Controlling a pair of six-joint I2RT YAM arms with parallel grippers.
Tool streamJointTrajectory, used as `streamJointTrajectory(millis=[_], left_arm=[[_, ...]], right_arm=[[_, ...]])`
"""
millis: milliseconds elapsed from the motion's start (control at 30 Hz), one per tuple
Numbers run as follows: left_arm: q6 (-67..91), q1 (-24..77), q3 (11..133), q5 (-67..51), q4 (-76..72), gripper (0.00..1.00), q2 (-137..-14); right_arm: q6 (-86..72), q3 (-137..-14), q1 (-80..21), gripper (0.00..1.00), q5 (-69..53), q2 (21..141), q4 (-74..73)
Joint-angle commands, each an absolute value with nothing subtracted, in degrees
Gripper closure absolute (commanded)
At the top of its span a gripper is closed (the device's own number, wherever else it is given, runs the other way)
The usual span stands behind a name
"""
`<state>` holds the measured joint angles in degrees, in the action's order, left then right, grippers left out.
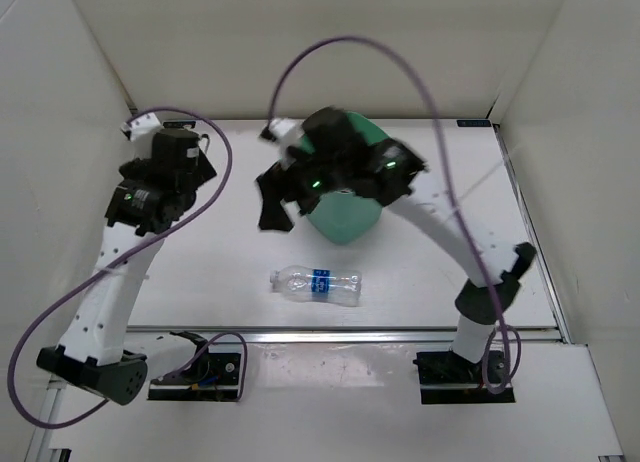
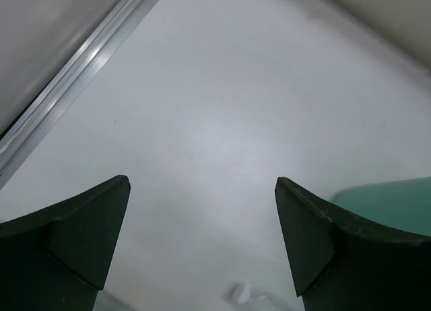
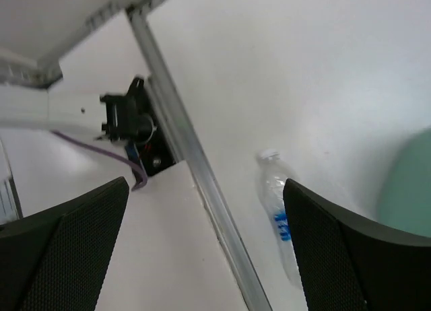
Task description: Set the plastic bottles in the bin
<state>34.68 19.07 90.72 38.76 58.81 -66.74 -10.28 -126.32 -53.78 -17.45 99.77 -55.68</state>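
Observation:
My right gripper moves down and back toward the front rail, onto the bottle's clear shoulder (image 1: 295, 280) (image 3: 273, 182) beside the cap next, since the bottle lies below the gripper.
One clear plastic bottle with a blue label (image 1: 317, 284) lies on its side on the table near the front edge. It also shows in the right wrist view (image 3: 277, 215), and its white cap shows in the left wrist view (image 2: 238, 293). The mint-green bin (image 1: 345, 220) stands mid-table, its top hidden by my right arm; its side shows in both wrist views (image 2: 390, 198) (image 3: 412, 183). My right gripper (image 1: 277, 189) (image 3: 205, 247) is open and empty, raised left of the bin. My left gripper (image 1: 192, 170) (image 2: 202, 240) is open and empty at the left. No other bottles show.
A metal rail (image 1: 340, 333) (image 3: 202, 183) runs along the table's front edge, with the arm base mounts (image 1: 200, 374) just before it. White walls (image 1: 60, 132) enclose the table on the left, back and right.

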Motion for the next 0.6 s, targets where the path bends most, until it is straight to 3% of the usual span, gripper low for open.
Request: streamJointTrajectory(millis=[0,200,567], left_arm=[[40.87,18.81,85.8,43.25,68.47,0.0,-65.75],[41.92,18.81,81.74,40.1,69.52,0.0,-63.28],[43.77,18.81,74.36,33.31,70.66,0.0,-61.0]], right_arm=[[-3.6,-123.85,-61.24,0.01,-13.18,106.16,-55.11],[-0.45,-109.96,-62.58,0.01,-7.67,108.46,-52.65],[-3.69,-106.1,-62.58,0.01,0.0,114.43,-51.33]])
